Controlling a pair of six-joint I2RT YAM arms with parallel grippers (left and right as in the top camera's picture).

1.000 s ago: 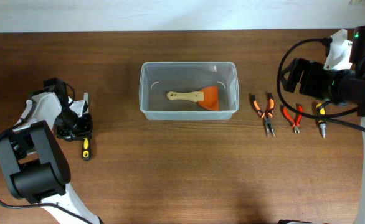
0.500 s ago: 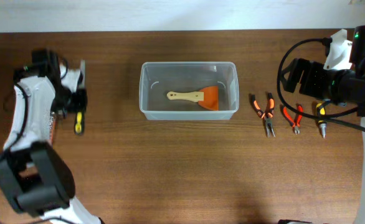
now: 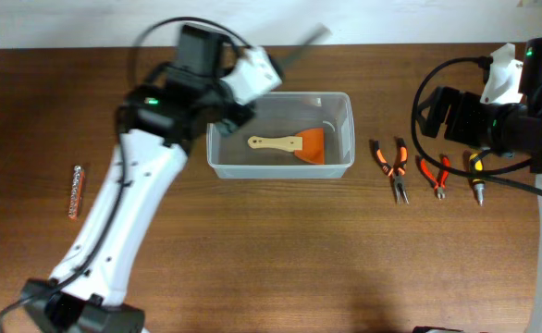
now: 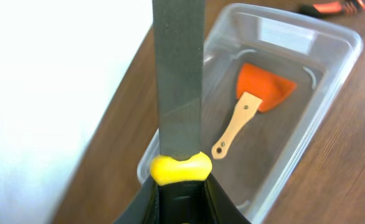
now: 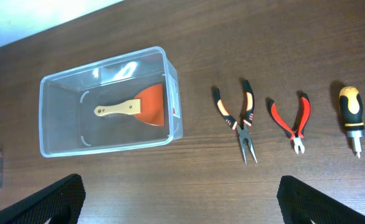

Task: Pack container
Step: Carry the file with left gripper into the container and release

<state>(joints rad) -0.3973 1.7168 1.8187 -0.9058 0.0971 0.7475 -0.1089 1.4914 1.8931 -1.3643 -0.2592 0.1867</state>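
The left gripper needs to go down to the bare bottom of the bin beyond the scraper and turn the slanting file along the bin's far side to release it.
The container [image 3: 280, 172], a clear rectangular bin, sits mid-table with a wooden-handled orange scraper [image 3: 294, 143] lying in it. My left gripper [image 3: 262, 72] hovers over the bin's back left corner, shut on a flat grey file [image 3: 308, 42] whose blade points back and right. In the left wrist view the gripper [image 4: 181, 190] clamps the black handle just below its yellow collar. The blade [image 4: 178, 74] runs up the frame, with the container [image 4: 332, 93] and scraper [image 4: 251, 106] to the right of it. My right gripper [image 5: 189, 205] stands open to the right of the container [image 5: 104, 146].
Right of the bin lie needle-nose pliers [image 3: 393, 166], small red cutters [image 3: 435, 176] and a stubby screwdriver [image 3: 477, 176]. A strip of bits [image 3: 75, 191] lies at the far left. The right arm [image 3: 493, 111] stays over the table's right edge.
My left arm has lifted the file off the table's left side and swung right to the container's back left corner. The bit strip now shows. The right arm is unmoved.
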